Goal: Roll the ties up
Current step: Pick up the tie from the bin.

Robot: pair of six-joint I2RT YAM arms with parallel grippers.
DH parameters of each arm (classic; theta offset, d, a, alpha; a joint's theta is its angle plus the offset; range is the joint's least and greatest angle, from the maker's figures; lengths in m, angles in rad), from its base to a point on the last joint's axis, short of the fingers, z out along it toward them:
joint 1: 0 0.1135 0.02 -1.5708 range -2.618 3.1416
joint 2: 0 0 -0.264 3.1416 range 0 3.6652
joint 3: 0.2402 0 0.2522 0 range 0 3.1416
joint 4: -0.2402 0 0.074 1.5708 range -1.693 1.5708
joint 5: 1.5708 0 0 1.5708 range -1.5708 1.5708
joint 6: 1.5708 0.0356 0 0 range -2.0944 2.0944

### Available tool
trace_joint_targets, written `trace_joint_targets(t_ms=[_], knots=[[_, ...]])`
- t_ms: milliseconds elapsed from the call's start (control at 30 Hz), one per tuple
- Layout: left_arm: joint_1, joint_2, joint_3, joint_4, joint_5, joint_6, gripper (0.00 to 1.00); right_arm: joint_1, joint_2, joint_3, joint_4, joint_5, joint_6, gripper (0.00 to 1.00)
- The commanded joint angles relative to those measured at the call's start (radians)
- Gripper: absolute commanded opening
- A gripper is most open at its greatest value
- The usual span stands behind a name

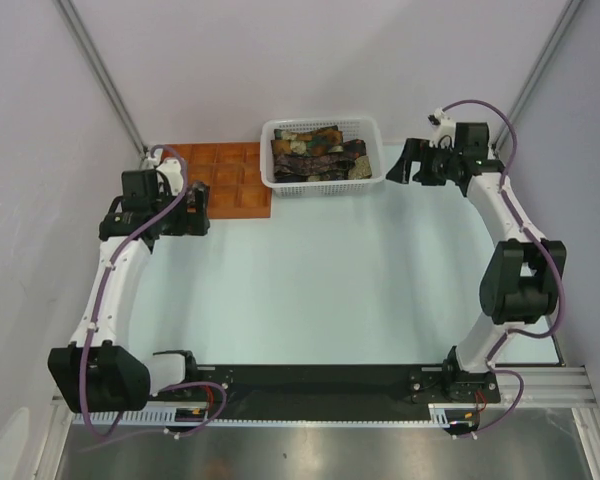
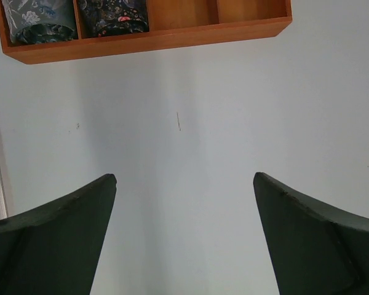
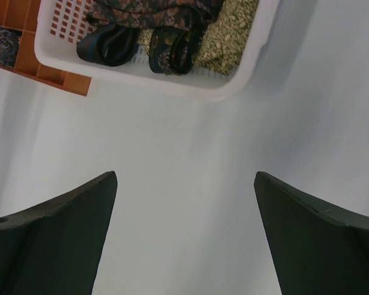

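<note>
The pile's uncovered far tie [image 1: 330, 135] is to the left of my right gripper in the top view, so my right gripper will move across the basket's rim and go down to pinch it next.
Several dark patterned ties [image 1: 318, 157] lie piled in the white mesh basket [image 1: 371, 130] at the back of the table; they also show in the right wrist view [image 3: 166, 37]. Two rolled ties [image 2: 114, 15] sit in compartments of the orange-brown tray [image 2: 172, 38]. My left gripper [image 1: 202, 208] is open and empty, hovering just in front of the tray [image 1: 235, 180]. My right gripper [image 1: 398, 163] is open and empty, just right of the basket. Both wrist views show wide-apart fingers [image 2: 67, 227] [image 3: 307, 227] over bare table.
The tray stands at the back left, touching the basket's left side. Grey walls enclose the table on three sides. The arm bases and a black rail [image 1: 320, 385] run along the near edge.
</note>
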Motion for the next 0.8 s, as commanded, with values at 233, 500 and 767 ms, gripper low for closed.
trace_joint_targets(t_ms=[233, 500, 767], knots=[[0.004, -0.029, 0.023, 0.096, -0.029, 0.035, 1.0, 0.151, 0.285, 0.3, 0.205, 0.159, 0.167, 1.0], [0.004, -0.077, -0.017, 0.123, -0.018, 0.047, 0.99, 0.214, 0.522, 0.474, 0.358, 0.216, 0.193, 1.0], [0.006, -0.094, -0.049, 0.11, -0.052, 0.079, 0.99, 0.228, 0.658, 0.552, 0.564, 0.231, 0.225, 1.0]])
